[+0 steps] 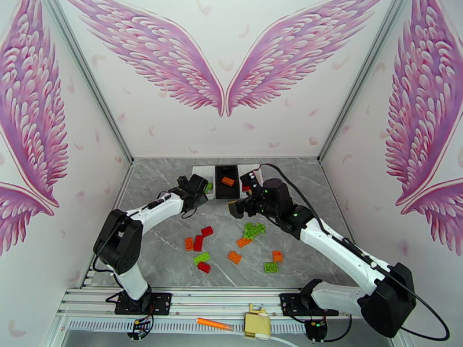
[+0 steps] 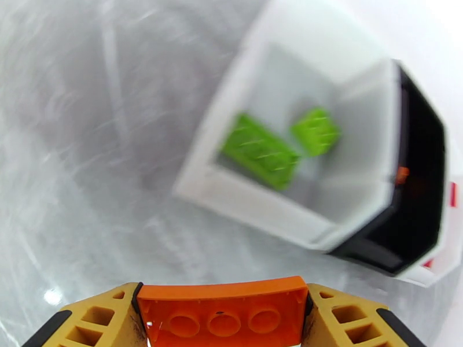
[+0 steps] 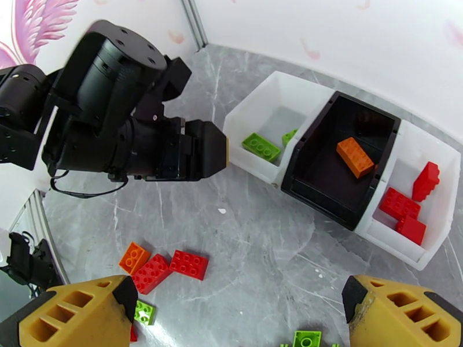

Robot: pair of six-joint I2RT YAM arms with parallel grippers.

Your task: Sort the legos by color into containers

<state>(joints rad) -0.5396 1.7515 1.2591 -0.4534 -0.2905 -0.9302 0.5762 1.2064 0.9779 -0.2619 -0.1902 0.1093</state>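
Observation:
The left gripper moves outward next, past the green legos, over the black container [image 3: 315, 186] with an orange lego inside, and releases the match.
My left gripper [image 2: 221, 302] is shut on an orange lego [image 2: 231, 325], hanging over the table just short of the left white container [image 2: 202, 186], which holds two green legos [image 2: 260, 150]. In the top view that gripper [image 1: 197, 191] sits beside the row of containers [image 1: 227, 195]. The black container [image 3: 315, 186] holds one orange lego [image 3: 355, 157], and the right white container [image 3: 399, 250] holds three red legos [image 3: 399, 203]. My right gripper [image 3: 237, 302] stands open and holds nothing, in front of the row [image 1: 237, 208]. Red, orange and green legos [image 1: 198, 243] lie scattered across the table's middle.
The left arm's wrist [image 3: 144, 140] hangs close to the left of my right gripper. More loose legos [image 1: 270, 266] lie in front of the right arm. An orange stick [image 1: 214, 324] and a tan block [image 1: 258, 325] rest on the rail by the arm bases.

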